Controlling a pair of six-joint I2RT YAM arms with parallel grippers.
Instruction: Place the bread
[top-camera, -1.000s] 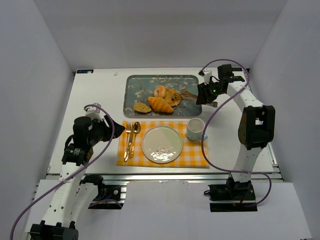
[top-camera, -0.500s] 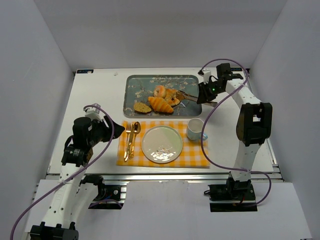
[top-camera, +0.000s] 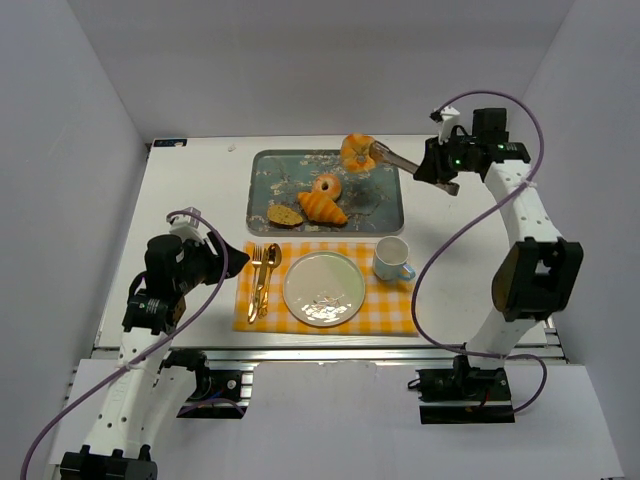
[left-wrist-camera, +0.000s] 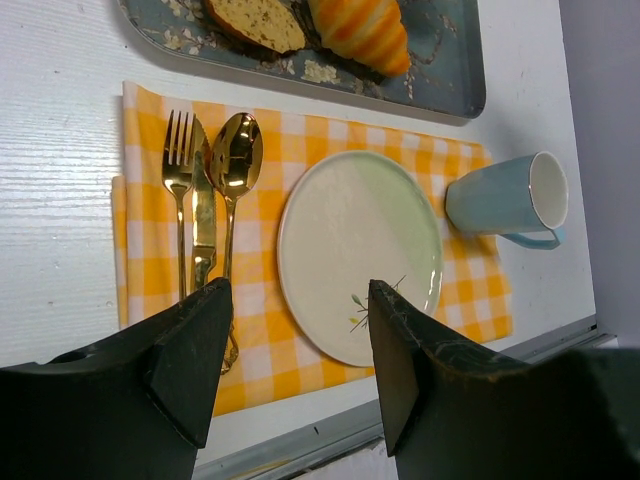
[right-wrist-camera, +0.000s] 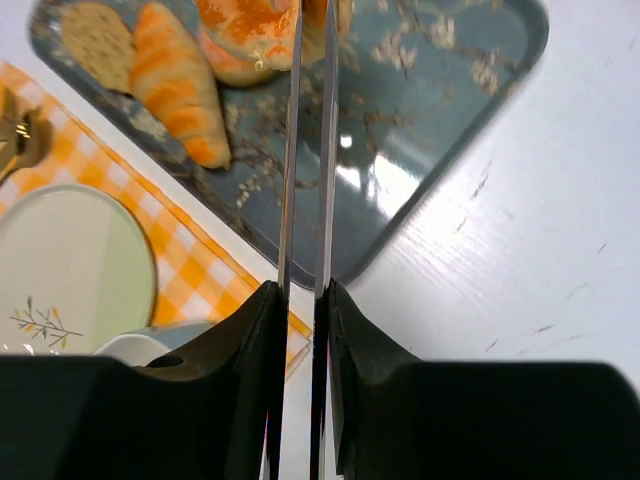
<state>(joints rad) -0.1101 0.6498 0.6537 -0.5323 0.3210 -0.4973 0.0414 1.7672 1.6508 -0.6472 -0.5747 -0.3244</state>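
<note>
I should swing the bread (top-camera: 358, 152) back with my right gripper next, over the empty plate (top-camera: 322, 291), which lies below, back and to the left in the top view, then lower and release it.
The bread (top-camera: 358, 152), a glossy golden-orange lobed bun, hangs clamped in the tips of metal tongs (top-camera: 398, 160) above the far edge of the floral tray (top-camera: 385, 212). My right gripper (top-camera: 438, 171) is shut on the tongs' handles. In the right wrist view the two tong blades (right-wrist-camera: 288, 150) run up from between my right gripper's fingers (right-wrist-camera: 303, 295) to the bread (right-wrist-camera: 250, 20) at the top edge. The pale green plate (top-camera: 323, 288) lies on the yellow checked mat. My left gripper (left-wrist-camera: 300, 330) is open and empty, hovering near the mat's back left (top-camera: 235, 258).
On the tray lie a croissant (top-camera: 322, 208), a paler ring pastry (top-camera: 326, 186) and a seeded bread slice (top-camera: 285, 214). A light blue cup (top-camera: 392, 258) stands right of the plate. A gold fork, knife and spoon (top-camera: 262, 275) lie left of it.
My right arm has risen and swung back and to the right, lifting the bun in the tongs off the pile on the tray. The left arm has not moved.
</note>
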